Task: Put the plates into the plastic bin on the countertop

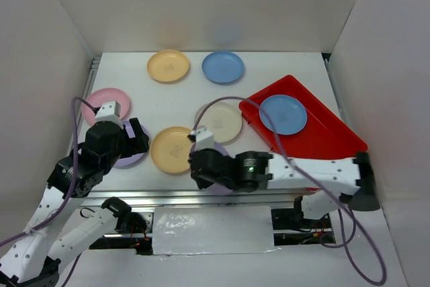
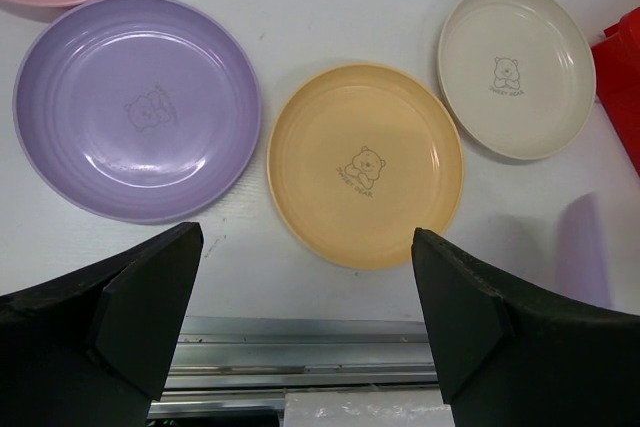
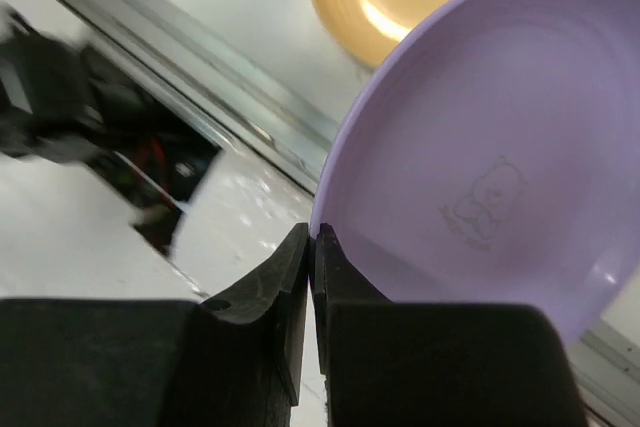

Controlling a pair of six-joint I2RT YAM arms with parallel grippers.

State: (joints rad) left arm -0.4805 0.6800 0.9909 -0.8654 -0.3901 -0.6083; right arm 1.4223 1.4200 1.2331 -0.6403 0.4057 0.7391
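Next, my right gripper swings outward and to the right in the top view, over the bin's far end [image 1: 283,113], because the blue plate there lies open for stacking.
My right gripper [image 3: 314,247] is shut on the rim of a lilac plate [image 3: 500,147], which is tilted over the countertop's front rail; in the top view the right gripper [image 1: 201,165] is beside a yellow-orange plate [image 1: 171,149]. The red plastic bin [image 1: 336,142] at the right holds one blue plate [image 1: 283,113]. My left gripper [image 2: 305,307] stands open with nothing between its fingers, near the front rail. Ahead of it lie a second lilac plate [image 2: 135,107], the yellow-orange plate [image 2: 365,177] and a cream plate [image 2: 515,72]. In the top view the left gripper [image 1: 131,136] hovers over that lilac plate [image 1: 131,159].
A pink plate [image 1: 101,102] lies at the far left. Another yellow-orange plate [image 1: 168,65] and a blue plate [image 1: 223,66] sit near the back wall. The cream plate [image 1: 220,120] is just left of the bin. White walls enclose the countertop [image 1: 134,78]. A metal rail [image 1: 175,196] runs along the front.
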